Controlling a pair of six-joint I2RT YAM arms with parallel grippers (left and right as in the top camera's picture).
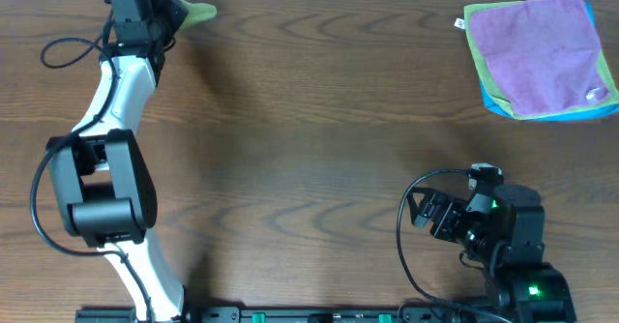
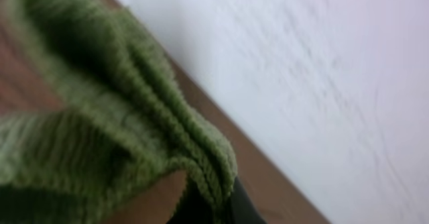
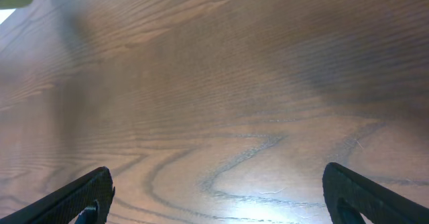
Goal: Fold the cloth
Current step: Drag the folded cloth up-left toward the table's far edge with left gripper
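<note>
The green cloth in my left gripper still hangs bunched in folds, so my left gripper needs to move down next and slightly back toward the wood inside the table's far edge (image 1: 190, 35).
A green cloth (image 1: 198, 14) shows at the far left edge of the table, mostly hidden under my left gripper (image 1: 166, 15). In the left wrist view the green cloth (image 2: 120, 117) fills the left of the frame, bunched in folds, and my left gripper (image 2: 208, 207) is shut on its edge. My right gripper (image 1: 426, 212) rests at the near right, open and empty; its two fingers (image 3: 214, 197) are wide apart above bare wood.
A stack of folded cloths, purple on top of green and blue (image 1: 539, 54), lies at the far right corner. The table's far edge (image 2: 221, 127) runs beside the green cloth, with white floor beyond. Cables loop near both arm bases.
</note>
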